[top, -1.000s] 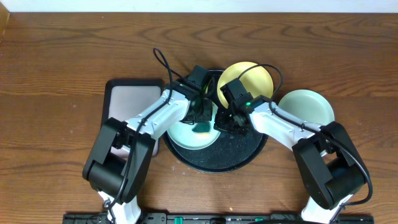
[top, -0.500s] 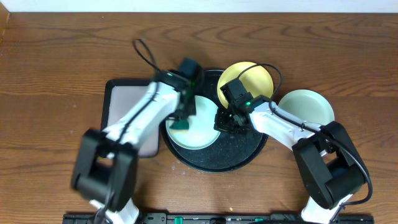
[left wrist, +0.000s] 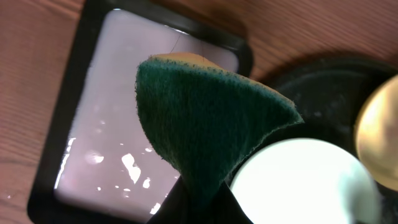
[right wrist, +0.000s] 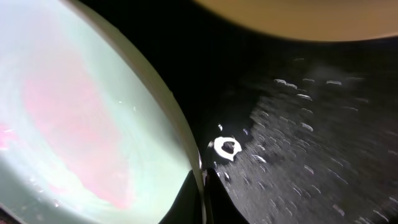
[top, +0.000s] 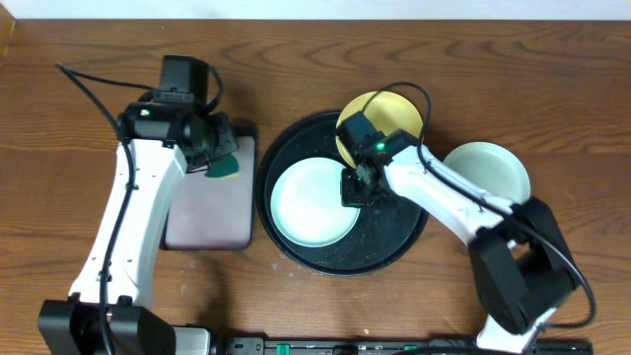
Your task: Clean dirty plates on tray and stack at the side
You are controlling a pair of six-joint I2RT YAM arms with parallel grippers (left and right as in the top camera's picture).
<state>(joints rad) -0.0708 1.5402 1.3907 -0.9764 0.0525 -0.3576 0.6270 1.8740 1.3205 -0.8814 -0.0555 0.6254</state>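
I need to lift the pale mint plate on the tray with my right gripper, then carry it to the right in the overhead view and down onto the second mint plate (top: 490, 169). The side stack already begins there.
A pale mint plate (top: 314, 200) lies on the large round black tray (top: 389, 242); it also shows in the right wrist view (right wrist: 74, 118) with a pink smear. My right gripper (top: 357, 187) is shut on that plate's right rim (right wrist: 189, 149). A yellow plate (top: 394, 110) rests on the tray's far rim and shows in the right wrist view (right wrist: 298, 15). A second mint plate (top: 488, 170) sits on the table to the right. My left gripper (top: 219, 156) is shut on a green sponge (left wrist: 205, 118), held above the grey rectangular tray (top: 207, 212).
The grey tray with black rim (left wrist: 124, 93) lies left of the black tray. The black tray's surface (right wrist: 311, 137) is wet with droplets. Brown wooden table (top: 79, 59) surrounds everything.
My left arm has swung left with the sponge, off the mint plate on the black tray and over the grey tray. The right gripper stays at the plate's rim.
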